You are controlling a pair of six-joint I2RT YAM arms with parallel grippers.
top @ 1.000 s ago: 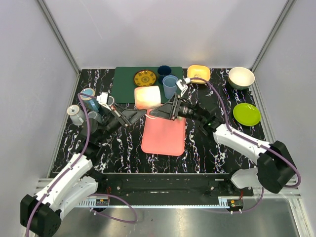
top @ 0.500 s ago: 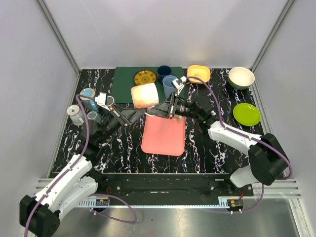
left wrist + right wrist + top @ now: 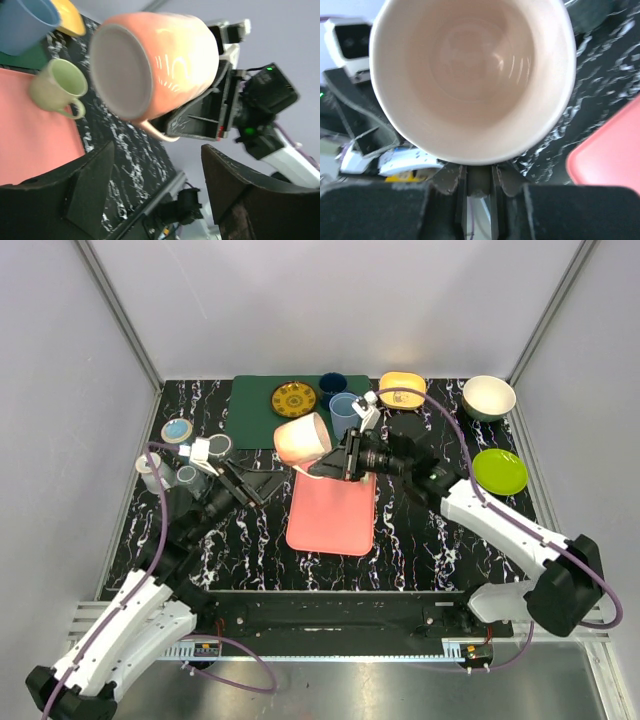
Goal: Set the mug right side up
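The mug is sideways, so next my right gripper should tilt downward, lower to the far end of the pink mat below it and release.
The salmon-pink mug hangs in the air above the far edge of the pink mat, lying roughly on its side. My right gripper is shut on its handle. In the right wrist view the mug's mouth faces the camera, and the handle is pinched between the fingers of the right gripper. My left gripper is open just left of the mug and apart from it. The left wrist view shows the mug's base beyond the left gripper, with nothing between the fingers.
A pale green mug stands on the pink mat. On and beside the green mat at the back are a patterned plate, a blue cup and a yellow bowl. At the right are a white bowl and a green plate. Cans stand at the left.
My left gripper has opened, let go of the mug and drawn back to the left. The right gripper shut on the handle and now holds the mug alone, tilted further.
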